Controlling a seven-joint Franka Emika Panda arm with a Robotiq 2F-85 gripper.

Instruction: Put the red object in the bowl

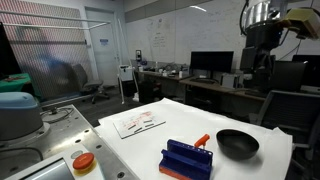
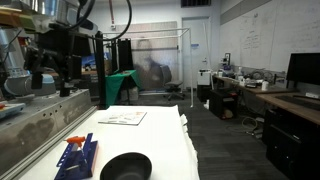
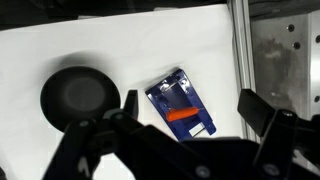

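The gripper moves down and turns next until its fingers straddle the stick's long sides, as the red object lies below, pointing from finger to finger.
The red object (image 3: 181,114) is a short orange-red stick lying across the blue ridged rack (image 3: 181,101). It also shows on the rack in both exterior views (image 1: 202,140) (image 2: 75,139). The black bowl (image 3: 78,96) sits on the white table beside the rack, and shows in both exterior views (image 1: 237,144) (image 2: 125,167). My gripper (image 3: 190,112) is open and empty, high above the table, its fingers framing the rack in the wrist view. In both exterior views the gripper (image 1: 255,62) (image 2: 50,72) hangs well above the table.
A paper sheet (image 1: 138,122) lies on the white table (image 1: 150,145) at the far side. A round orange-red button with yellow base (image 1: 83,162) sits on the metal bench beside the table. Desks with monitors (image 1: 210,64) stand behind.
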